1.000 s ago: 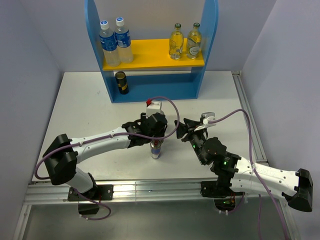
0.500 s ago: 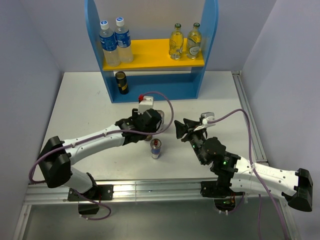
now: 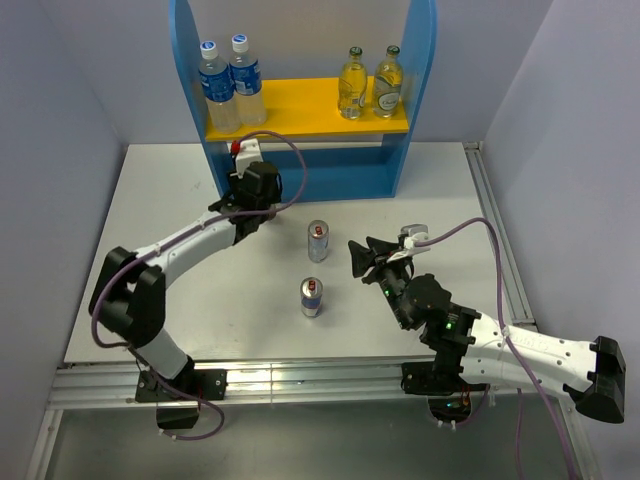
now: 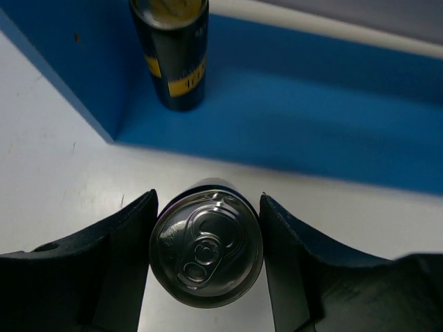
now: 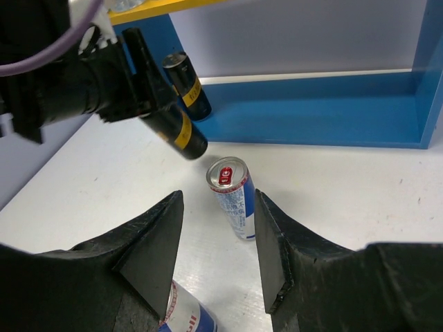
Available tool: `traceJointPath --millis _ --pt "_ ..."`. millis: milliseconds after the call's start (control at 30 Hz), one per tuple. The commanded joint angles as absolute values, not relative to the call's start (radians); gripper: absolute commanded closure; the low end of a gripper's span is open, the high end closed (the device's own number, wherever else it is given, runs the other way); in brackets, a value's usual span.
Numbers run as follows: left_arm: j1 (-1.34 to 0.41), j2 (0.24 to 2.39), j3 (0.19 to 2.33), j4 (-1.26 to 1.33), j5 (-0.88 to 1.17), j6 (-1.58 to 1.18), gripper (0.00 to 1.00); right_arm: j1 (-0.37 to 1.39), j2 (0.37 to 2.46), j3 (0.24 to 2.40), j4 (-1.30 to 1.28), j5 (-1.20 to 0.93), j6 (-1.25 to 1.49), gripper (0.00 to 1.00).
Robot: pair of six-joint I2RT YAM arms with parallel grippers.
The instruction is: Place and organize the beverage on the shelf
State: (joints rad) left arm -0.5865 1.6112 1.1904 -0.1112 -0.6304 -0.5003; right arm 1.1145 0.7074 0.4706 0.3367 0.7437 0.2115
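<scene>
My left gripper, with its dark can, should move outward beneath the yellow board and bring the can onto the bare part of the blue base, beside the standing gold-topped can.
The shelf (image 3: 300, 112) stands at the back of the table, with two glass bottles (image 3: 351, 84) at the right of its yellow board. A dark gold-topped can (image 4: 172, 52) stands on its blue base at the left and also shows in the right wrist view (image 5: 187, 86). My left gripper (image 3: 252, 192) is shut on a second dark can (image 4: 206, 252), held tilted just in front of the shelf's lower left. Two silver-blue cans (image 3: 318, 241) (image 3: 312, 297) stand on the table. My right gripper (image 3: 362, 258) is open and empty to the right of them.
Two clear water bottles with blue caps (image 3: 218, 85) stand at the left of the yellow board. The blue base (image 4: 311, 124) is bare to the right of the standing dark can. Grey walls close in the table on the left and right.
My left gripper has carried the dark can from the middle of the table back and left to the shelf's lower left. This uncovers the farther silver-blue can. The right arm has not moved.
</scene>
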Motion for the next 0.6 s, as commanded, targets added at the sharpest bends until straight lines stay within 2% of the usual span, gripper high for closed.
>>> traceJointPath --millis 0,267,567 --pt "-0.540 1.672 1.281 0.139 -0.604 -0.442 1.00 1.109 0.713 0.462 0.376 0.755 0.216 0.48" --pt "-0.494 1.836 1.408 0.245 -0.592 -0.411 1.00 1.108 0.752 0.466 0.383 0.744 0.216 0.48" --pt "-0.488 1.913 1.519 0.255 -0.630 -0.370 1.00 1.106 0.782 0.471 0.394 0.735 0.218 0.48"
